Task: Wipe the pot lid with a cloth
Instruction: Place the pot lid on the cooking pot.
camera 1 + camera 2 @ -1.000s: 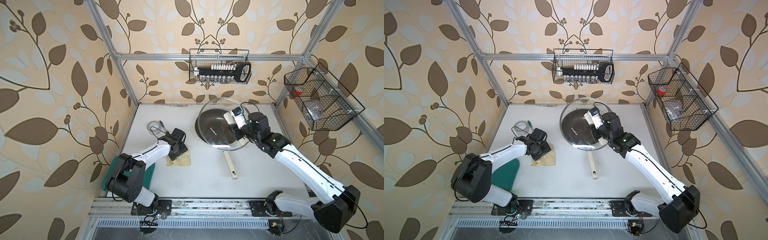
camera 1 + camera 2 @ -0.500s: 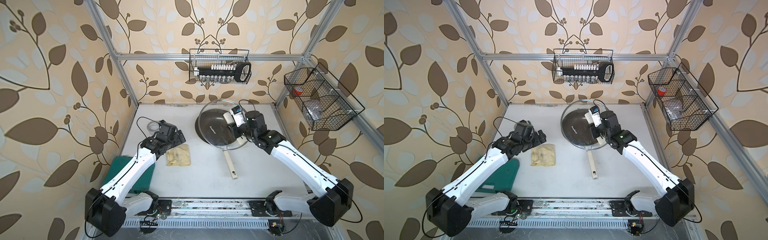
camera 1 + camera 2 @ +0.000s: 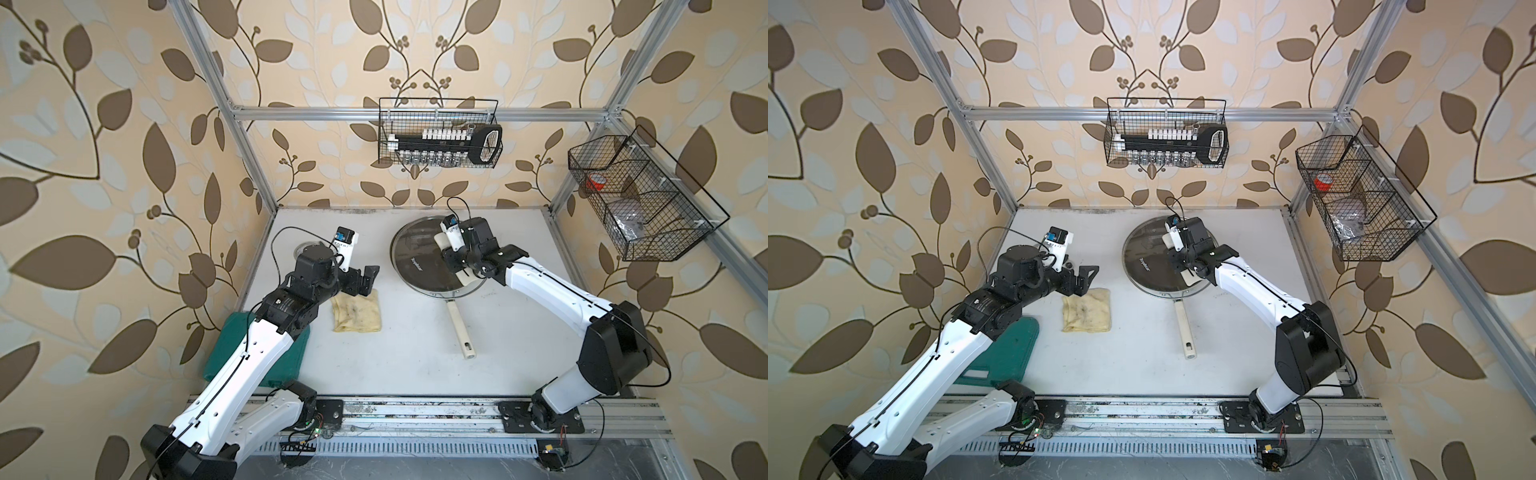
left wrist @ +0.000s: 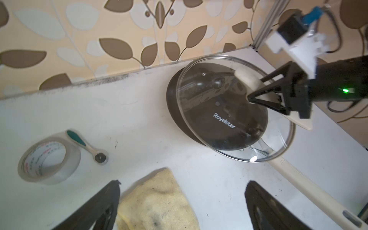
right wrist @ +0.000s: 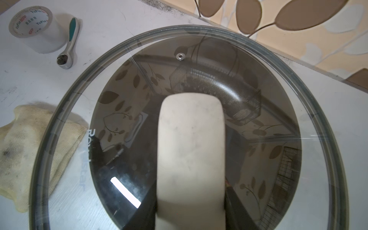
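Observation:
The lid is still tilted above the dark frying pan (image 3: 421, 257) (image 5: 132, 132). I should lower the lid onto the pan's rim with my right gripper and let go of the cream handle, because the pan is below.
The pot lid (image 3: 419, 266) (image 3: 1148, 266) (image 4: 229, 123) (image 5: 258, 139), clear glass with a metal rim, is held tilted over the dark frying pan (image 4: 173, 103). My right gripper (image 3: 454, 261) (image 3: 1184, 262) (image 4: 251, 98) (image 5: 191, 216) is shut on the lid's cream handle (image 5: 191, 143). The stained pale yellow cloth (image 3: 357, 312) (image 3: 1088, 311) (image 4: 157, 205) (image 5: 27, 147) lies flat on the table left of the pan. My left gripper (image 3: 369, 280) (image 3: 1086, 277) (image 4: 183, 185) hangs open high above the cloth's far edge, holding nothing.
The pan's cream stick handle (image 3: 460, 332) (image 3: 1185, 336) points toward the front. A tape roll (image 4: 49, 159) (image 5: 31, 25) and a small teal-handled tool (image 4: 85, 145) (image 5: 69, 39) lie at the back left. A green board (image 3: 232, 349) sits under the left arm. Wire baskets (image 3: 440, 137) (image 3: 640, 199) hang on the walls.
My left gripper has opened wide, let go of the cloth and risen off it; the cloth stays on the table. The right gripper has lowered the lid toward the pan.

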{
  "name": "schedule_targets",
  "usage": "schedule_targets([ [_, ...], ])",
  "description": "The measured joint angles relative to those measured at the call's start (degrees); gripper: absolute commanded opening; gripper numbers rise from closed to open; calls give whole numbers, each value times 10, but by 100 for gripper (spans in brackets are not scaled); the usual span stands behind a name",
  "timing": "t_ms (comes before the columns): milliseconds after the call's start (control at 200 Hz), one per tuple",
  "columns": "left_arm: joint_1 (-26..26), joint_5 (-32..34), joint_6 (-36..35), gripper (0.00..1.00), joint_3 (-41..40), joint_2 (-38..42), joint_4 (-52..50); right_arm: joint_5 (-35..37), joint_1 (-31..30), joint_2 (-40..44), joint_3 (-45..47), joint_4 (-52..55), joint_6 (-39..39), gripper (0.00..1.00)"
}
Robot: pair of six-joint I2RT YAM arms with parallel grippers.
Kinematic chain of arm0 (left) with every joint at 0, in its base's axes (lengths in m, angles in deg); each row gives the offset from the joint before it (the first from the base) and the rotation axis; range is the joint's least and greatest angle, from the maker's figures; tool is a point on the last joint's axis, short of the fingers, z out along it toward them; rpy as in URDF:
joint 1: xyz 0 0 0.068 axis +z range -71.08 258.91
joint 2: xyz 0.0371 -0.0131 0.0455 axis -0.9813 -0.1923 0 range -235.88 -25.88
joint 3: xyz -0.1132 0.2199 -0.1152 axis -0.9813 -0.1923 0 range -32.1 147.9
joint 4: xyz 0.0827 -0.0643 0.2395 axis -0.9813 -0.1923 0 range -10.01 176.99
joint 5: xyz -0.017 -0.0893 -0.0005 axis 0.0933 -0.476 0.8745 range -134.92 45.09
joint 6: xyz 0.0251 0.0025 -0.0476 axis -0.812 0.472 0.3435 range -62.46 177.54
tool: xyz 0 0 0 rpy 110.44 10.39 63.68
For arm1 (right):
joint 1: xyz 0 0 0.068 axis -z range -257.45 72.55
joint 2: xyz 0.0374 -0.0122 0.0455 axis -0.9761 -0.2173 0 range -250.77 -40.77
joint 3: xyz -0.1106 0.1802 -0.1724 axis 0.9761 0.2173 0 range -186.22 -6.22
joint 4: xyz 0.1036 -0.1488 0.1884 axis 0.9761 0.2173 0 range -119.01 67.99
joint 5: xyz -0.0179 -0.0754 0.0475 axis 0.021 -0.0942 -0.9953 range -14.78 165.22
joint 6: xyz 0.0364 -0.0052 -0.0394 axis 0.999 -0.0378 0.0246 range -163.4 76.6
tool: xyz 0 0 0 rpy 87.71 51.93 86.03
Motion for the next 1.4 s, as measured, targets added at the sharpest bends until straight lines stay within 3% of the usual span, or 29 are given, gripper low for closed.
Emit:
schedule_targets([
  [220, 0, -64, -95, 99, -18, 1, 9, 2, 0, -68, -41, -22, 0, 0],
  [465, 0, -103, -125, 99, -22, -18, 11, -2, 7, -116, -73, -29, 3, 0],
  [1400, 0, -110, -107, 99, -50, -38, 67, 4, 8, -94, -37, -37, 10, 0],
])
